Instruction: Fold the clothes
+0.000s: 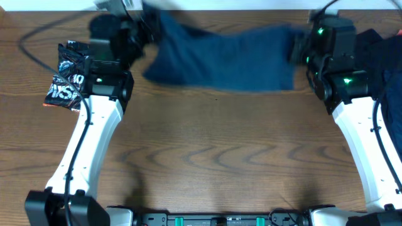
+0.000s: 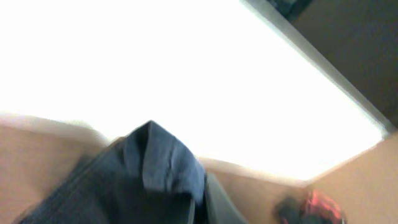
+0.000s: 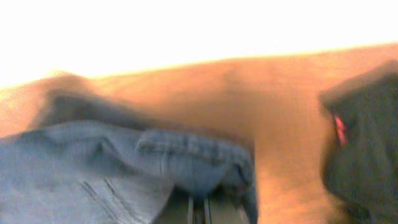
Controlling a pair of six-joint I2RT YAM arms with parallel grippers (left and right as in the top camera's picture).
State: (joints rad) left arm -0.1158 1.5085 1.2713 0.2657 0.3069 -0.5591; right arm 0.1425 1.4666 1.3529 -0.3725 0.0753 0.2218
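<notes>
I need to pull the hanging end in my right gripper back next, then lower it and let it go, because the garment is still held up above the table [image 1: 289, 94] and has to be laid down on it.
The clothes [image 1: 223, 59], a plain navy-blue garment, hang stretched between my two grippers near the far edge of the table. My left gripper [image 1: 146, 34] is shut on the garment's left end, and the cloth [image 2: 149, 180] bunches over its fingers in the left wrist view. My right gripper [image 1: 295, 47] is shut on the right end. A stitched hem [image 3: 186, 158] drapes over its fingers in the right wrist view. Both sets of fingertips are mostly hidden by fabric.
A black garment with white lettering [image 1: 69, 75] lies crumpled at the left. A plain black cloth [image 1: 386, 69] lies at the right, beside the right arm. The table's far edge [image 1: 251, 7] runs just behind the held garment. Wood surface [image 1: 213, 157] spreads toward the front.
</notes>
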